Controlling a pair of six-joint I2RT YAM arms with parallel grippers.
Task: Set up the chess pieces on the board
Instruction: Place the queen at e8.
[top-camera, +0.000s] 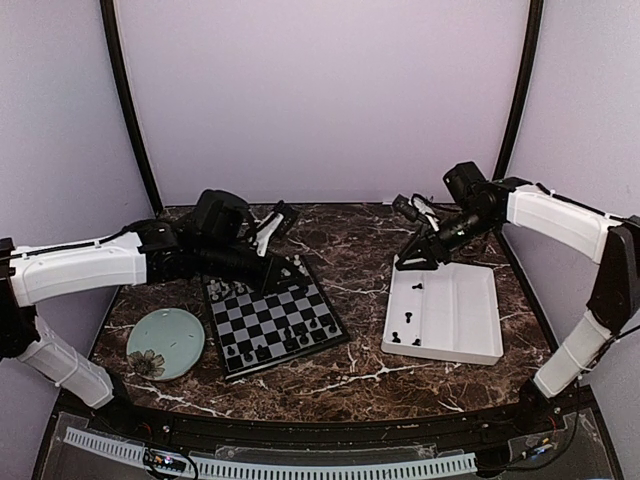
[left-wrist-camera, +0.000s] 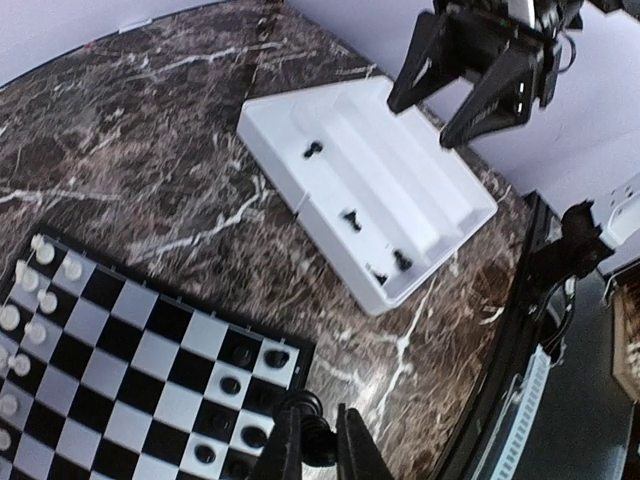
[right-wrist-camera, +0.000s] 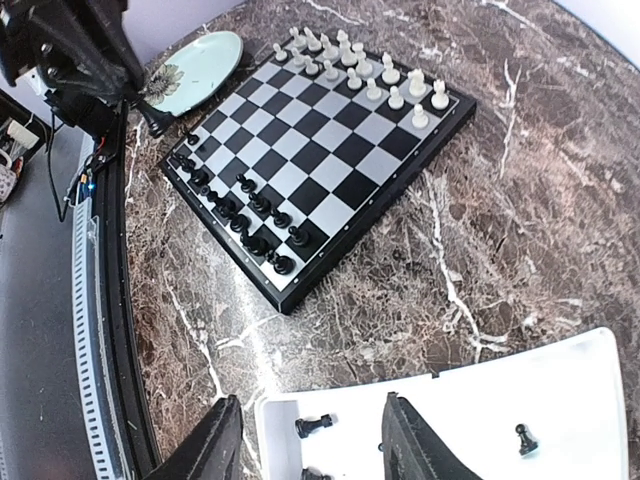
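My left gripper holds its black piece and will next move back and down to release it onto the empty square in the near row (top-camera: 277, 351), since black pieces stand on both sides.
The board (top-camera: 265, 330) lies left of centre, with white chess pieces (top-camera: 240, 288) along its far side and black ones (top-camera: 300, 338) along its near side. My left gripper (top-camera: 272, 282) hovers over the board. In the left wrist view (left-wrist-camera: 320, 414) it is shut on a black piece (left-wrist-camera: 303, 405), beside the board's (left-wrist-camera: 130, 340) black-piece corner. My right gripper (top-camera: 415, 262) is open above the far-left corner of the white tray (top-camera: 470, 310). In the right wrist view (right-wrist-camera: 315, 450) its jaws straddle a black piece (right-wrist-camera: 313, 425) lying on its side in the tray.
The tray holds several loose black pieces (left-wrist-camera: 350, 217). A pale-green plate (top-camera: 165, 343) sits left of the board. Bare marble lies between board and tray. Purple walls close in the back and sides.
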